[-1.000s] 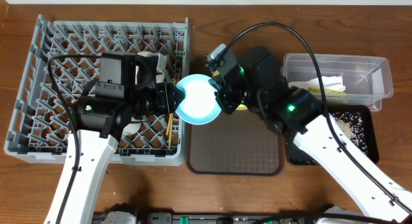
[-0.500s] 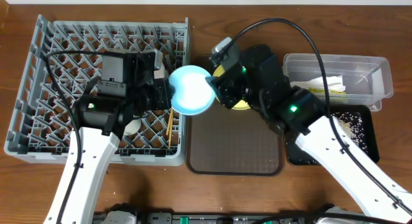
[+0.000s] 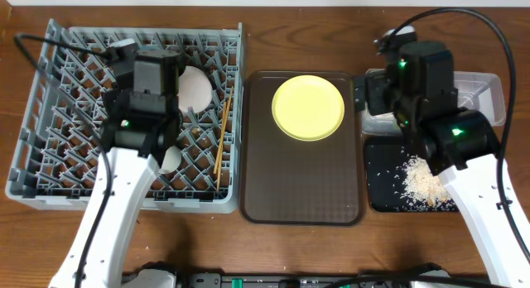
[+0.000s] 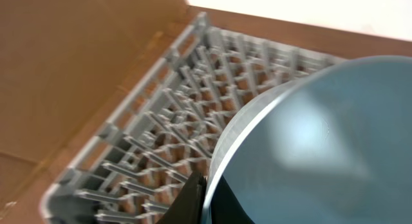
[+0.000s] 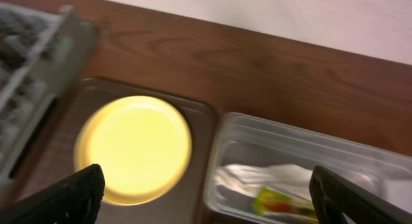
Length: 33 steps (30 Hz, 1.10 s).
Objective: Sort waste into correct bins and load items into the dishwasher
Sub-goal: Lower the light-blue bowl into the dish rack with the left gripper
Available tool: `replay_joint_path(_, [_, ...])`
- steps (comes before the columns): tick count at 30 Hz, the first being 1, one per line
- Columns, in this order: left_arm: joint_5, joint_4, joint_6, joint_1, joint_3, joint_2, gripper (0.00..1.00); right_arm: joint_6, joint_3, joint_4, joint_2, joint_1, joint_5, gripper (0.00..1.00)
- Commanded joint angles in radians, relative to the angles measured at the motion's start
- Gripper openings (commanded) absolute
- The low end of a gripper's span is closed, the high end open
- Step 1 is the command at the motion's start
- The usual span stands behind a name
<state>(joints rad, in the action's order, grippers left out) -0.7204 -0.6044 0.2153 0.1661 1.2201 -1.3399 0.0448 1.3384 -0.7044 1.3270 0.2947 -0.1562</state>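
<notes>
The gap between white bowl and cup is empty, so my left gripper should draw back, turn, lower the light blue bowl (image 4: 322, 140) into it and release.
My left gripper (image 4: 205, 185) is shut on the rim of the light blue bowl (image 4: 322, 140), which it holds above the grey dishwasher rack (image 4: 148, 140). From overhead the left arm (image 3: 151, 79) hides that bowl. In the rack (image 3: 50, 114) lie a white bowl (image 3: 195, 88), a white cup (image 3: 170, 160) and the chopsticks (image 3: 222, 135). The yellow plate (image 3: 308, 107) sits on the brown tray. My right gripper (image 5: 212, 198) stands open and empty between the plate (image 5: 133, 149) and the clear tub (image 5: 309, 153), which holds the napkin (image 5: 270, 176) and wrapper (image 5: 278, 202).
The brown serving tray (image 3: 302, 180) lies between the rack and the bins. The black tray (image 3: 385, 189) holds a heap of rice scraps (image 3: 422, 176), in front of the clear tub (image 3: 484, 98). The right arm (image 3: 431, 114) hangs over both bins.
The right gripper let go of the blue bowl and drew back right to the tub. The left gripper closed on the bowl and carried it left over the rack, uncovering the plate.
</notes>
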Motion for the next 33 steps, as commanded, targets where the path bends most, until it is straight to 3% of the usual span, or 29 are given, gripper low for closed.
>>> replay_joint_path(1, [-0.12,-0.085,-0.007,0.046,0.012,-0.083,0.07,0.006,-0.005,-0.02,0.003,-0.044,-0.079,0.99])
replay_joint_path(12, [-0.575,-0.125,0.053,0.18,-0.026,-0.358,0.07,0.007,-0.005,-0.043,0.003,-0.073,-0.079,0.99])
replay_joint_path(14, [-0.555,-0.171,0.087,0.181,-0.026,-0.379,0.07,0.007,-0.005,-0.047,0.003,-0.073,-0.079,0.99])
replay_joint_path(18, [-0.544,-0.328,0.282,0.189,-0.026,-0.383,0.07,0.007,-0.005,-0.047,0.003,-0.073,-0.079,0.99])
replay_joint_path(23, [-0.416,-0.35,0.292,0.233,-0.026,-0.383,0.07,0.007,-0.005,-0.049,0.003,-0.073,-0.079,0.99])
replay_joint_path(33, [-0.417,-0.38,0.296,0.288,-0.027,-0.383,0.08,0.007,-0.005,-0.052,0.003,-0.073,-0.079,0.99])
